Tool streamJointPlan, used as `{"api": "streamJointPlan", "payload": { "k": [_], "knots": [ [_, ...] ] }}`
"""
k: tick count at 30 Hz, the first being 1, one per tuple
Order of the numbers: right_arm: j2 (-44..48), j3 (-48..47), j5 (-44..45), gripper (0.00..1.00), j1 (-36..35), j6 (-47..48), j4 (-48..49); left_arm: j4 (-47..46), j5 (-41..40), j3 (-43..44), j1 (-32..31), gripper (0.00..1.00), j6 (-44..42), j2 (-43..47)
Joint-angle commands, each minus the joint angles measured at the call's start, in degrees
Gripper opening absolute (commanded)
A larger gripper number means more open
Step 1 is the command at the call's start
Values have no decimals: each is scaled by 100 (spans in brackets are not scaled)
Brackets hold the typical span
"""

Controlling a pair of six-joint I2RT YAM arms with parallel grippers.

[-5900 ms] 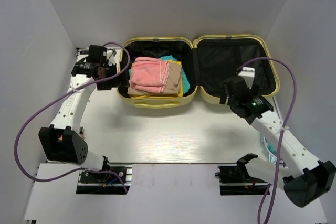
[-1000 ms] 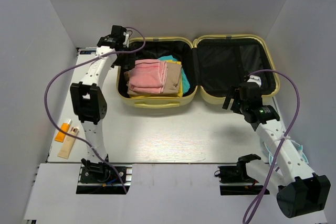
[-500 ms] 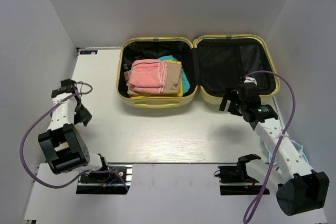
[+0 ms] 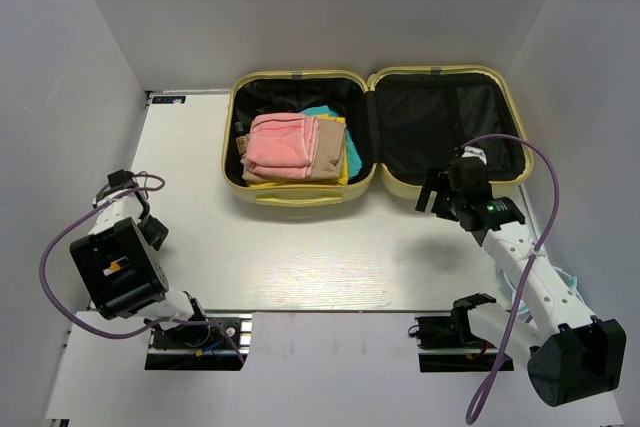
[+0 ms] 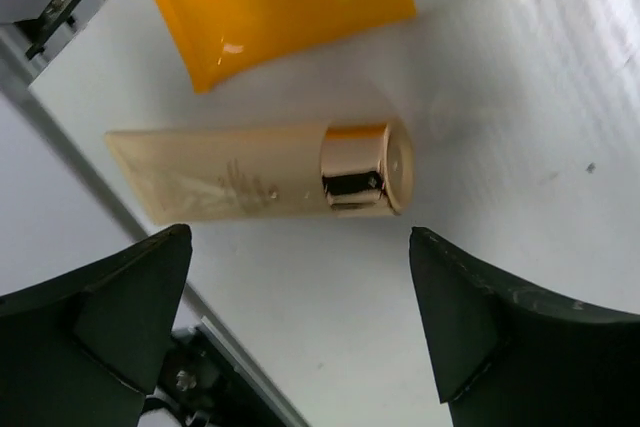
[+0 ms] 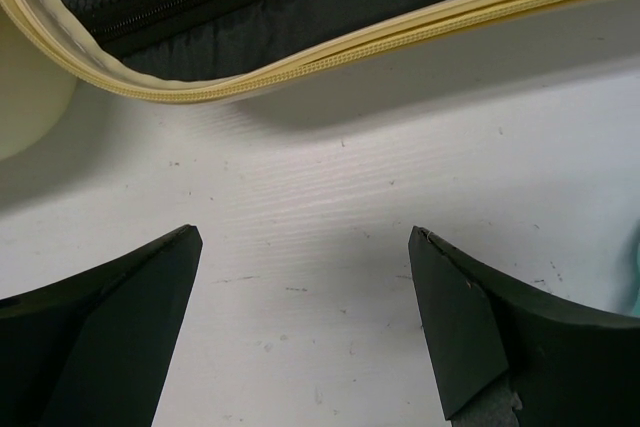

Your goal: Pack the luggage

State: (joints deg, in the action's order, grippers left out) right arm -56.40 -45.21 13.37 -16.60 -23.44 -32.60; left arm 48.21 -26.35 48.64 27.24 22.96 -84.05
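The body of the gold-capped tube beside its cap [image 5: 283, 172] is the place my left gripper should go down to next.
The pale yellow luggage [image 4: 300, 199] lies open at the back of the table. Its left half holds a folded pink towel [image 4: 282, 142], a beige cloth [image 4: 330, 147] and teal and yellow pieces. Its right half [image 4: 440, 127] shows bare black lining. My left gripper [image 4: 150, 235] is open low at the table's left edge; in the left wrist view [image 5: 300, 237] it hangs just above a beige tube [image 5: 220, 187] with a gold cap [image 5: 365, 167], beside an orange tube [image 5: 280, 2]. My right gripper [image 4: 435, 192] is open and empty by the lid's front rim [image 6: 330, 47].
A metal rail [image 5: 90, 207] runs along the table edge close to the tubes. A pale blue item [image 4: 512, 292] lies under the right arm near the right wall. Grey walls enclose the table on the left, back and right.
My left arm has swung from the luggage's back left corner down to the table's left edge, over the tubes. My right gripper has shifted slightly left along the lid's rim.
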Motion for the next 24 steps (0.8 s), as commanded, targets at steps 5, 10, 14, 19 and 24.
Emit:
{"api": "streamJointPlan", "payload": {
  "k": [5, 10, 14, 19, 24],
  "knots": [
    [94, -181, 623, 90, -124, 24, 491, -1410, 1051, -338, 580, 100, -591, 126],
    [-99, -357, 772, 90, -229, 6, 596, -1455, 1201, -435, 571, 94, -845, -163],
    [-99, -357, 931, 90, -282, 41, 737, -1315, 1090, -522, 230, 73, -776, -428],
    [-73, -252, 966, 90, -344, 50, 878, -1015, 1237, -391, -237, 35, -696, -718],
    [-20, -216, 1098, 90, -361, 94, 861, -1146, 1561, -250, -693, 0, -529, -718]
  ]
}}
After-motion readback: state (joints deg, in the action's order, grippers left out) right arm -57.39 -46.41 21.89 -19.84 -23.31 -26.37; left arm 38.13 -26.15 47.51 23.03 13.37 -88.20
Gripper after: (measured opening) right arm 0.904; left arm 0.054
